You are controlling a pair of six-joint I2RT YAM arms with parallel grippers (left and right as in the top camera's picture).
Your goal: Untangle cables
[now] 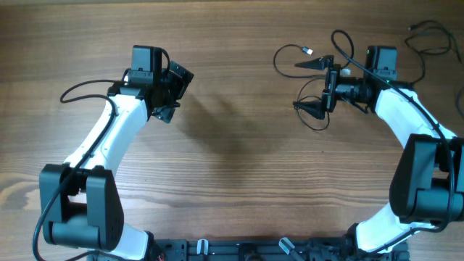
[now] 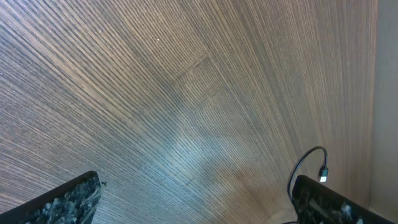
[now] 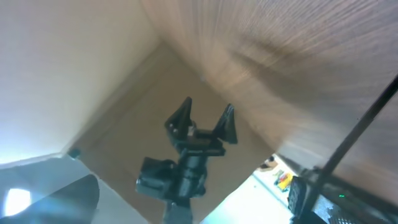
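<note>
My right gripper is hovering open, too high above the black cable on the table, so it needs to move down and back toward my base before it closes on it.
A thin black cable with a silver-tipped plug lies in loops on the wooden table at the upper right. It lies beneath my right gripper, which is open wide, hovering high above the loops, gripping nothing. A second thin cable lies at the far top right corner. My left gripper is open and empty over bare wood at the upper left. In the left wrist view its fingers are spread, and the cable's silver-tipped plug shows beside the right finger.
The right wrist view looks across at the left gripper with its fingers open. A dark thin line crosses that view; I cannot tell what it is. The arm bases stand at the table's front edge.
</note>
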